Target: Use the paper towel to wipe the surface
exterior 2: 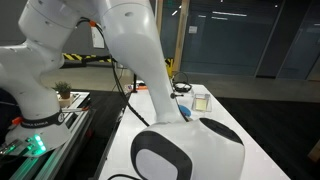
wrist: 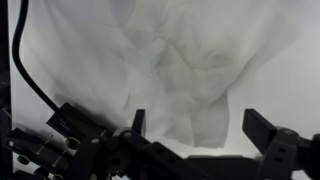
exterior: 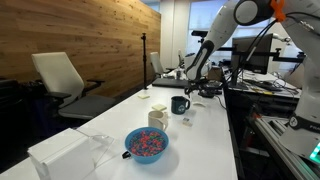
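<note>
My gripper lowers next onto the paper towel's crumpled folds, which still lie below my wide-open fingers, then closes its fingers there.
The paper towel (wrist: 180,60) is a crumpled white sheet that fills most of the wrist view, lying on the white tabletop (wrist: 292,70). My gripper (wrist: 200,125) hangs just above it. Its two dark fingers are wide apart, with the towel's lower folds between them. In an exterior view the gripper (exterior: 207,86) is low over the far end of the long white table (exterior: 205,150); the towel can be made out just below it. In an exterior view my own arm (exterior 2: 150,60) blocks the gripper and the towel.
On the table stand a dark mug (exterior: 179,104), a cream stubby container (exterior: 157,117), a blue bowl of coloured bits (exterior: 147,144) and a large white box (exterior: 65,155). A cluttered dark desk (exterior: 270,110) runs beside the table, and office chairs (exterior: 65,80) stand on the other side.
</note>
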Controlling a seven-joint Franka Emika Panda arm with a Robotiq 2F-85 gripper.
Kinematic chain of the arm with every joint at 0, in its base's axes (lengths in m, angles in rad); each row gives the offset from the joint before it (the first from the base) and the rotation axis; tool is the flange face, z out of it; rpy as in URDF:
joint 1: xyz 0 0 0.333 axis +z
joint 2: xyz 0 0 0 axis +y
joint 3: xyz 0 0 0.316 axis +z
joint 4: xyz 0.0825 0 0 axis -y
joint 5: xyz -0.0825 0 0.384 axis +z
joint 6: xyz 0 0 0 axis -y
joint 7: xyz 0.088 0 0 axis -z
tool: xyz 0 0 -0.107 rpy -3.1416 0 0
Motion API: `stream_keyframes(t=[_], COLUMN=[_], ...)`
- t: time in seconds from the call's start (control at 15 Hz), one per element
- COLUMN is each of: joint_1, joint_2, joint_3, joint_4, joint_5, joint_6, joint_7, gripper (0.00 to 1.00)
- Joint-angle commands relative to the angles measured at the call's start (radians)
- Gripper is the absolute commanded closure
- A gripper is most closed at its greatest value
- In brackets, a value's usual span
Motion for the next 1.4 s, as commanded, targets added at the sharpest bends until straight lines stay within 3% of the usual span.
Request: stream_keyframes(t=[0.0, 0.47, 0.53, 0.6, 1.27, 1.33], joint_1=[-0.014, -0.016, -0.014, -0.011, -0.001, -0.001], joint_2=[-0.007, 0.021, 0.03, 0.037, 0.045, 0.045], joint_3=[0.003, 0.029, 0.027, 0.023, 0.018, 0.016], joint_4=[-0.026, -0.044, -0.041, -0.04, -0.034, -0.035], joint_5=[-0.001, 0.007, 0.005, 0.004, 0.006, 0.005], joint_6=[0.009, -0.013, -0.012, -0.011, -0.007, -0.002], joint_7=[-0.031, -0.064, -0.061, -0.055, -0.044, -0.045], gripper=[0.0, 0.0, 0.06, 0.26, 0.99, 0.99])
